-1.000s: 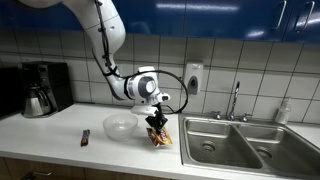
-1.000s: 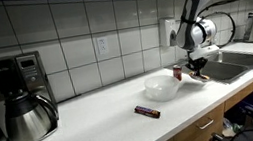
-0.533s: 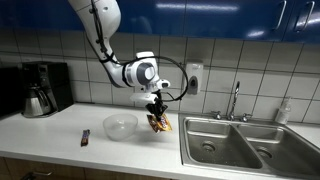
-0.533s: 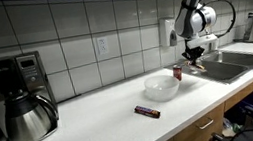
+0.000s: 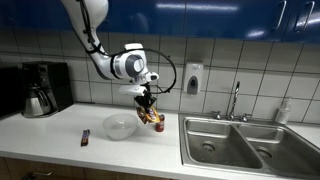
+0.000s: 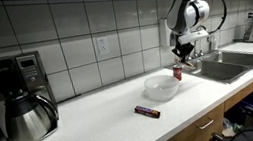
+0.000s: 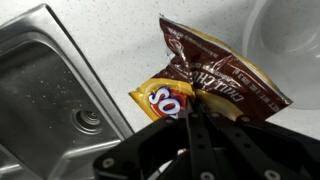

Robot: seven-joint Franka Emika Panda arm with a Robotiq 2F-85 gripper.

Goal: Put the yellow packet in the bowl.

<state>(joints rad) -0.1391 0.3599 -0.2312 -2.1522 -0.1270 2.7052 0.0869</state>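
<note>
My gripper moves toward the right in the wrist view next, over the clear bowl's middle [image 5: 120, 127] [image 7: 302, 44], and lowers to release the packet. The reason is that the packet hangs outside the bowl's rim.
My gripper [image 5: 147, 101] is shut on the yellow packet [image 5: 153, 118], which hangs from it above the counter, just beside the rim of the clear bowl [image 5: 120, 126]. In an exterior view my gripper [image 6: 181, 52] holds the packet [image 6: 183, 62] up, beyond the bowl [image 6: 161, 85] on the sink side. In the wrist view the crinkly yellow and brown packet [image 7: 205, 75] is pinched between my fingers [image 7: 192, 110], and the bowl's rim [image 7: 290, 45] shows at the upper right.
A red can [image 6: 177, 72] stands beside the bowl under the packet. A thin dark bar [image 5: 85, 137] lies on the counter, also seen in an exterior view [image 6: 148, 111]. A coffee maker [image 5: 40, 88] stands at one end. The steel sink [image 5: 240, 142] with its faucet [image 5: 235, 100] is beside the gripper.
My gripper has lifted the packet off the counter and carried it up and away from the sink, toward the bowl.
</note>
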